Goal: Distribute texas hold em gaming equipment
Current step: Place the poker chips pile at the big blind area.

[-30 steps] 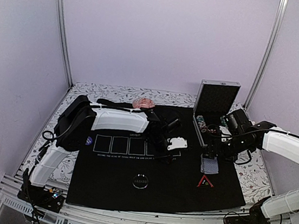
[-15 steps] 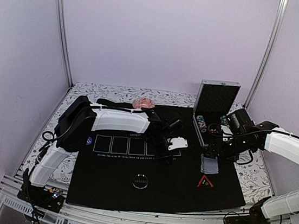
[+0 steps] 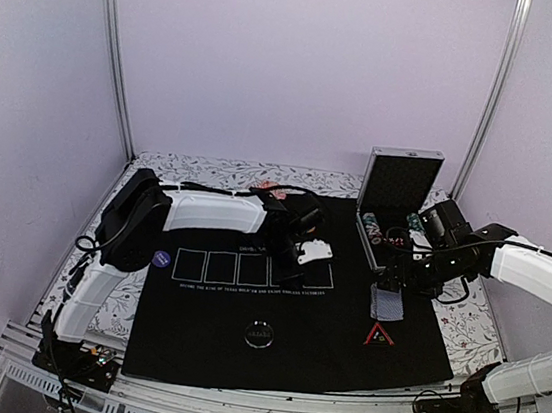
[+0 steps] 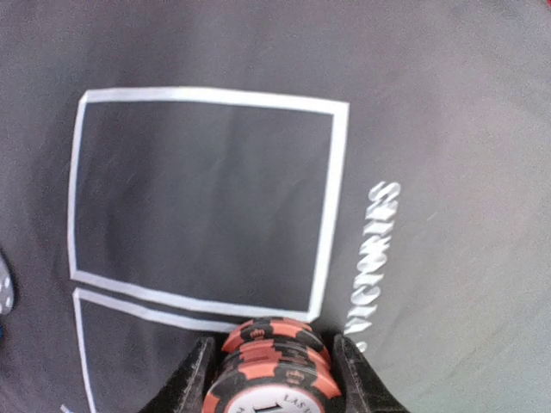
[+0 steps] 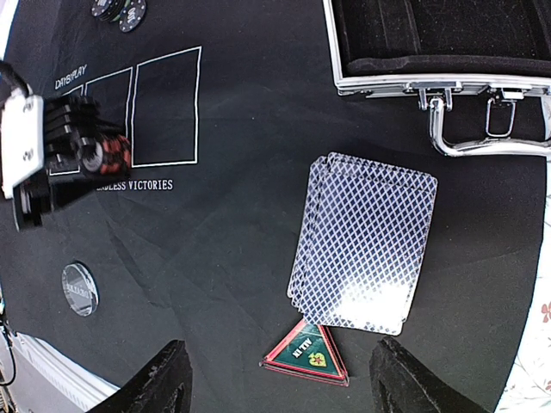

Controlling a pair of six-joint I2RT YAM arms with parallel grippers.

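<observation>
I will next move my left gripper outward and to the left in the top view and let go on the mat, beside the dark chips that lie beyond the white rectangles.
My left gripper point(image 3: 294, 275) is shut on a stack of red-and-black striped poker chips point(image 4: 275, 361), held over the mat near the white rectangles' lower edge. The same chips show in the right wrist view point(image 5: 112, 152). My right gripper point(image 5: 284, 383) is open and empty, hovering above a fanned pile of blue-grey-backed cards point(image 5: 366, 245) and a red-edged triangle point(image 5: 310, 353). In the top view the right gripper point(image 3: 394, 277) is just behind the cards point(image 3: 387, 303) and the triangle point(image 3: 379, 335).
The black mat point(image 3: 209, 339) with white rectangles covers the table's middle. A round silver-rimmed button point(image 3: 259, 334) lies near its front. A blue button point(image 3: 161, 259) sits at the left edge. The open silver case point(image 3: 398, 196) holds chips point(image 3: 372, 228) at back right. Dark chips point(image 5: 120, 9) lie behind the rectangles.
My left gripper, still holding the red chips, has shifted a little back and left over the rectangles. My right arm has barely moved above the cards.
</observation>
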